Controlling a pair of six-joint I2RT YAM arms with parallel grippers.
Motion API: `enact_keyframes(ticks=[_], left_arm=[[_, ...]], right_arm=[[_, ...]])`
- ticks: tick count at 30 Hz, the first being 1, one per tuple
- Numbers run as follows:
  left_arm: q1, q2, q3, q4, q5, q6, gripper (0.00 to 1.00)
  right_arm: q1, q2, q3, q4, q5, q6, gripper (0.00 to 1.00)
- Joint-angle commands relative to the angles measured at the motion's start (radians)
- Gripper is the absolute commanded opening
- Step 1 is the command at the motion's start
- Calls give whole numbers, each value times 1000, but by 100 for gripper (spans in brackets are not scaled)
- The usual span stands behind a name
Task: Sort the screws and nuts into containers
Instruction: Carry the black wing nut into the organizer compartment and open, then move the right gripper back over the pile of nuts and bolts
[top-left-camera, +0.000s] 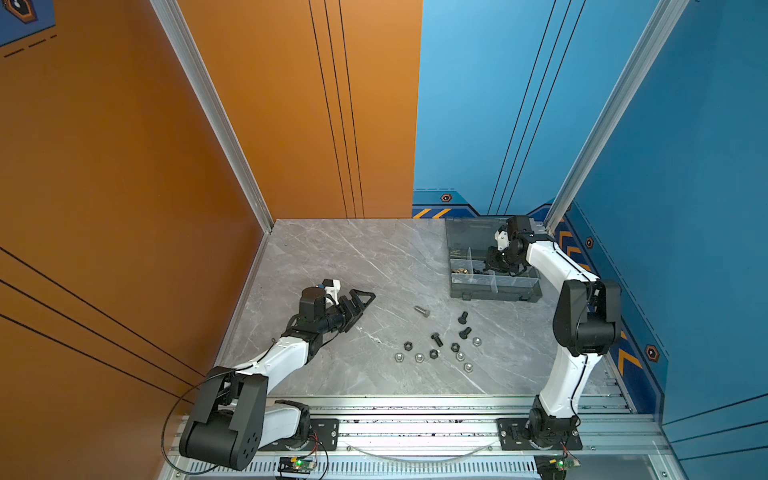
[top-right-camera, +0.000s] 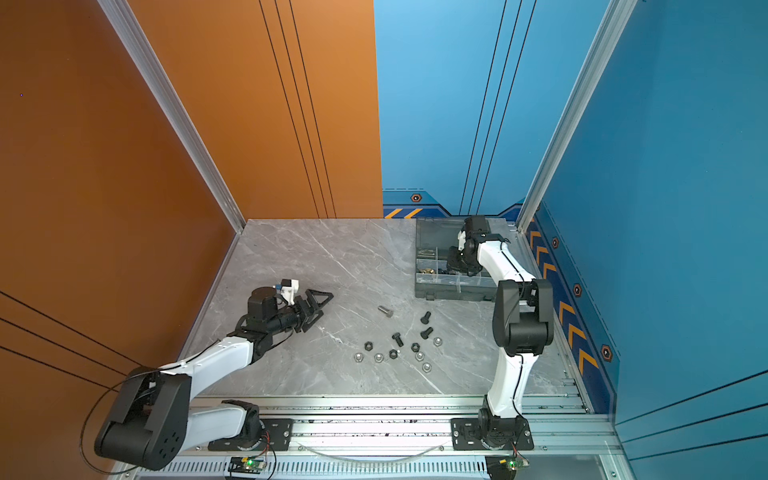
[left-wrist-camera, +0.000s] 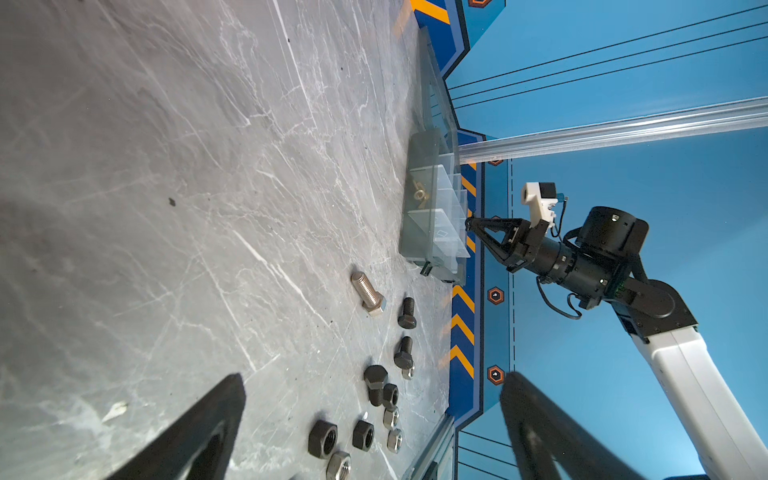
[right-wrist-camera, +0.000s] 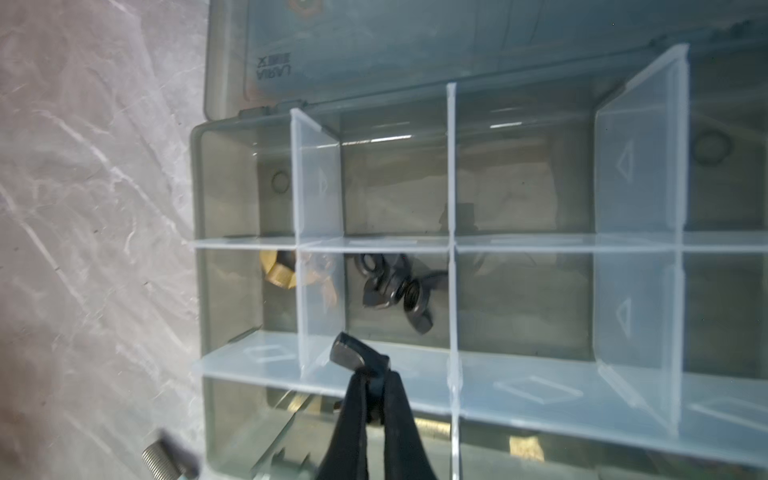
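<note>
My right gripper moves down toward the organiser box's section with the black wing nuts next and releases the one it holds, since its matching kind already lies there.
My right gripper (right-wrist-camera: 376, 376) is shut on a black wing nut (right-wrist-camera: 357, 353), hovering over the open smoky-grey organiser box (top-left-camera: 496, 296) at the back right. Below it, one of the containers holds more black wing nuts (right-wrist-camera: 399, 291); the compartment beside it holds brass nuts (right-wrist-camera: 278, 272). On the marble lie a silver screw (top-left-camera: 422, 311), three black screws (top-left-camera: 463, 318) and several loose black and silver nuts (top-left-camera: 434, 353). My left gripper (top-left-camera: 359, 309) rests open near the table's left side, holding nothing, apart from the parts.
The box's hinged lid (right-wrist-camera: 415, 45) lies open against the back wall. Blue wall panels (top-left-camera: 623, 291) run close along the right of the box. Aluminium rails (top-left-camera: 415, 428) carrying both arm bases cross the front edge.
</note>
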Motion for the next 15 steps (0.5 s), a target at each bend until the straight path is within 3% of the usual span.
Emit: enact_keyframes(ticks=[1,10,13,15], left_arm=[[-11,0,20,17,4,-5,98],[-14,5,25,17,6,-5,98],[-13,5,25,17,6,-5,98],[-13,6,22,16,5,-4,97]], right_arm=[[2,29,36,-21,43,-12,0],[12,70,61,-35,60,-21,4],[15,73,73,-45,67,-23,13],[17,72,82,-52,79,-25,27]])
